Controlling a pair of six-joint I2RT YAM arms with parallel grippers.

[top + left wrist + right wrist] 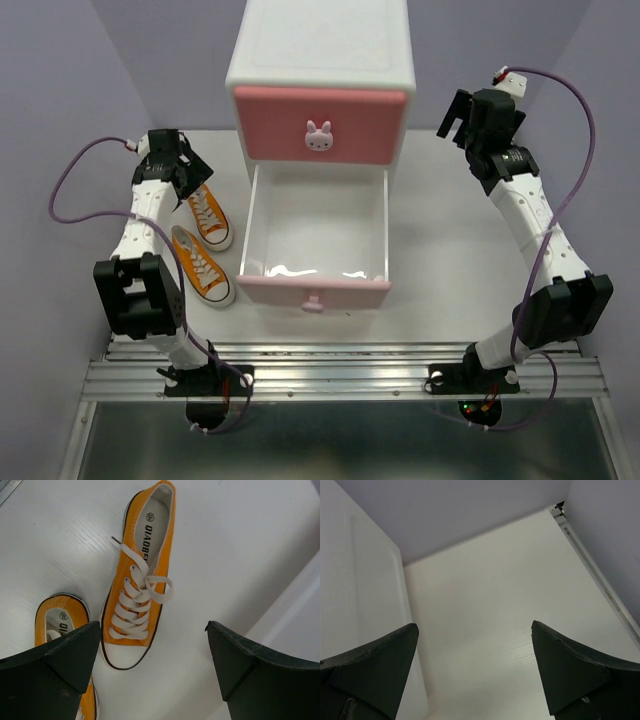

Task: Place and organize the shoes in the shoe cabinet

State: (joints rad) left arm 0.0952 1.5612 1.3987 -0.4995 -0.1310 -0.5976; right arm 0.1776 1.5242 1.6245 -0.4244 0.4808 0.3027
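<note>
I will next move my left gripper back toward the near sneaker. Then I will lower it onto its heel tab.
Two orange sneakers with white laces lie on the table left of the shoe cabinet: the far one and the near one. The cabinet's paler lower drawer is pulled out and holds nothing; the darker upper drawer is shut. My left gripper hovers open above the far sneaker's heel end, holding nothing. In the left wrist view the far sneaker lies ahead of the open gripper, and the near sneaker is partly behind one finger. My right gripper is open and empty right of the cabinet. The black pair is out of view.
In the right wrist view the cabinet's white side wall stands left of the open gripper, with a metal rail along the purple wall. Purple walls enclose the table on three sides. An aluminium rail runs along the near edge.
</note>
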